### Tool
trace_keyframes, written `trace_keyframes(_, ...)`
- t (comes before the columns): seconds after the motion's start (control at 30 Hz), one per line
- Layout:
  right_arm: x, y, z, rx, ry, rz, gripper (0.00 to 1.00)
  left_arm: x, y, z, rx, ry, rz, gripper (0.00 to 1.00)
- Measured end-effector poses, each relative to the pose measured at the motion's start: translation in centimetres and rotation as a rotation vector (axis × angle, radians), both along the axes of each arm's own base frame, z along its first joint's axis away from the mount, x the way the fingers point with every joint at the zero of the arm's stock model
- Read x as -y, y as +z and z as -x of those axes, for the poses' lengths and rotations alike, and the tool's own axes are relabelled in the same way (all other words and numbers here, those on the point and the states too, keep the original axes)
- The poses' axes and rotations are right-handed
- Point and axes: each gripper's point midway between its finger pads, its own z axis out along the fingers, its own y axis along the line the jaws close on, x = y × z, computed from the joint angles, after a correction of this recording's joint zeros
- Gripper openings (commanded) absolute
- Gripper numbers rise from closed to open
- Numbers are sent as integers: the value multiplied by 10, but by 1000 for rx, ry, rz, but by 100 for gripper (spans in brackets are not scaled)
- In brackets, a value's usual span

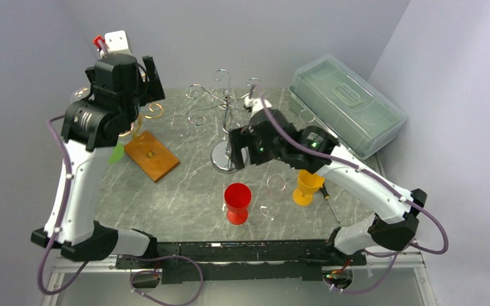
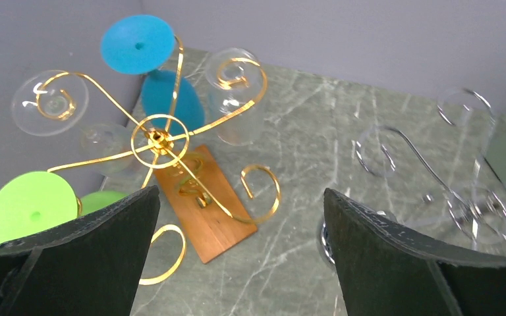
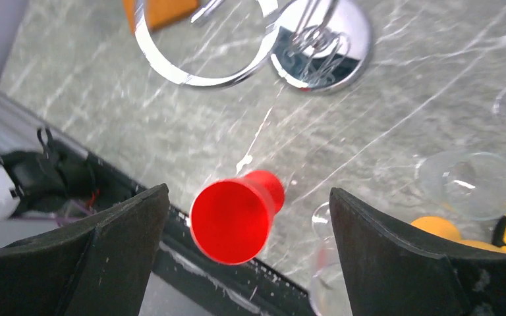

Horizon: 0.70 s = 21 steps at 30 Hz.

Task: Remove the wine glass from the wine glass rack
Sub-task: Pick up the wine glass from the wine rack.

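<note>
The left gripper moves outward and down next and closes around the upturned foot of the clear glass [image 2: 237,68] nearest the silver rack. The foot is exposed on top of its hook.
A gold wine glass rack [image 2: 158,138] on a wooden base [image 2: 204,210] stands at the table's far left [image 1: 155,156]. Hanging upside down on it are a blue glass [image 2: 138,43], a green glass [image 2: 29,207] and clear glasses [image 2: 49,102] [image 2: 237,92]. My left gripper [image 2: 240,194] is open and empty, held high above and just right of the rack [image 1: 152,80]. My right gripper [image 3: 248,191] is open and empty, by the silver rack's base [image 1: 236,154], above a red glass [image 3: 232,220].
A silver rack [image 1: 226,108] with bare hooks stands mid-table. The red glass [image 1: 237,203], a clear glass [image 1: 273,194] and an orange glass [image 1: 306,186] stand in front. A screwdriver [image 1: 328,201] lies by them. A clear lidded box [image 1: 348,105] sits at the back right.
</note>
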Motion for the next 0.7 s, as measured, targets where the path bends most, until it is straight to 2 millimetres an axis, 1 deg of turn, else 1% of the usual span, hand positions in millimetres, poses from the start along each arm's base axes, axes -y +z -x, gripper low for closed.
trace_keyframes(0.07,13,11,-16,23,-52,-34,95,-8,-2,-16,-14,37,3,99)
trace_keyframes(0.13,24,25,-27,52,-92,-72,96,-14,-5,-33,-27,58,10,99)
trace_keyframes(0.27,46,49,-39,106,-156,-135,96,-26,-19,-67,-73,80,36,99)
trace_keyframes(0.37,61,61,-46,137,-193,-168,96,-36,-33,-88,-106,97,57,99)
trace_keyframes(0.47,71,66,-52,155,-220,-188,97,-40,-48,-104,-137,100,81,99)
trace_keyframes(0.53,73,65,-52,156,-223,-193,97,-41,-59,-113,-165,94,95,98)
trace_keyframes(0.7,73,58,-53,146,-219,-182,97,-42,-69,-131,-184,77,123,97)
